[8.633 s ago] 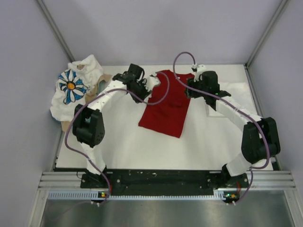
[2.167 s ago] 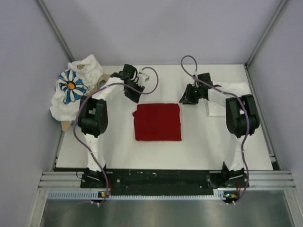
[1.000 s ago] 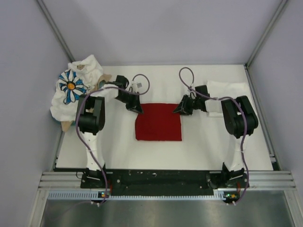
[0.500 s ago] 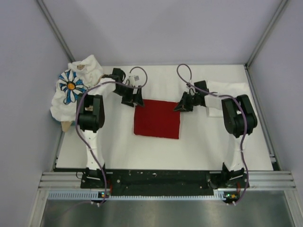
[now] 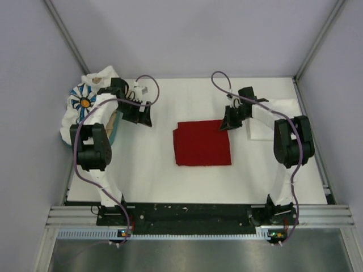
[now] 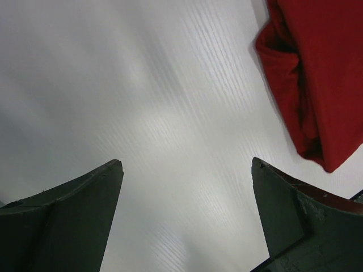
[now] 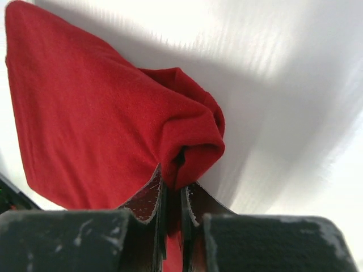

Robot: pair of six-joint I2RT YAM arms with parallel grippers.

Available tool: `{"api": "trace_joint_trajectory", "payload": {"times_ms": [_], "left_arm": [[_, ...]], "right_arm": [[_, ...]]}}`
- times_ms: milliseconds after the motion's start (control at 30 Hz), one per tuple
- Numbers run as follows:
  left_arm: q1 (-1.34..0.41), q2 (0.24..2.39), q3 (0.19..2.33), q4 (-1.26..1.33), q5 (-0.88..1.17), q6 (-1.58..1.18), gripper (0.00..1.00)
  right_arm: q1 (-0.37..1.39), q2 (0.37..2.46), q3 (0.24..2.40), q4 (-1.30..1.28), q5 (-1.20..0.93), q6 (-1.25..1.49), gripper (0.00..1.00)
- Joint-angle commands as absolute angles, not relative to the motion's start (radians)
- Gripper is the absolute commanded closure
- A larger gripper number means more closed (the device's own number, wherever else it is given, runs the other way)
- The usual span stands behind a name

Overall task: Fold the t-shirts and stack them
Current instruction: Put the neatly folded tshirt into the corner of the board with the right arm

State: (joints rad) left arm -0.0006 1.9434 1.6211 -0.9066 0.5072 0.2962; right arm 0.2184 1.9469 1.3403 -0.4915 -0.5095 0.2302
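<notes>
I should lift my right gripper, carry the red t-shirt (image 5: 202,144) to the right in the top view, then go down and let it go over the white t-shirt (image 5: 262,128), because the white one lies flat.
The red t-shirt (image 5: 202,144) lies folded into a rectangle in the middle of the table. My right gripper (image 5: 227,124) is shut on its far right corner, and the right wrist view shows that bunched corner of the red t-shirt (image 7: 85,113) pinched in my right gripper (image 7: 173,180). My left gripper (image 5: 145,117) is open over bare table, left of the shirt. In its wrist view the left gripper (image 6: 186,164) holds nothing and the red t-shirt (image 6: 323,73) is at the upper right. The daisy t-shirt (image 5: 85,103) is heaped at the far left. A white t-shirt (image 5: 262,128) lies under the right arm.
A tan-and-teal tray (image 5: 115,123) shows under the daisy t-shirt at the table's left edge. Grey walls with metal posts close in the table on the left, far and right sides. Purple cables loop above both wrists.
My left gripper has opened, let go of the red t-shirt's far left corner and drawn away to the left. The right gripper has stayed shut on its corner and dragged the shirt slightly right.
</notes>
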Motion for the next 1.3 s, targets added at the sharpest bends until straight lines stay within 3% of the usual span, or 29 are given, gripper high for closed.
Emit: {"api": "trace_joint_trajectory", "payload": {"times_ms": [0, 400, 867, 1267], "left_arm": [[-0.012, 1.838, 1.548, -0.919, 0.5, 0.365, 0.01], [-0.014, 1.77, 1.5, -0.902, 0.492, 0.364, 0.01], [-0.014, 1.779, 1.494, -0.9, 0.509, 0.354, 0.01], [-0.014, 1.776, 1.491, -0.899, 0.511, 0.353, 0.01]], "right_arm": [[0.196, 1.868, 1.459, -0.632, -0.398, 0.068, 1.0], [0.164, 1.937, 1.813, -0.992, -0.059, -0.117, 1.0], [0.163, 2.006, 2.098, -1.077, 0.311, -0.245, 1.0], [0.163, 1.957, 2.163, -1.104, 0.42, -0.314, 1.0]]}}
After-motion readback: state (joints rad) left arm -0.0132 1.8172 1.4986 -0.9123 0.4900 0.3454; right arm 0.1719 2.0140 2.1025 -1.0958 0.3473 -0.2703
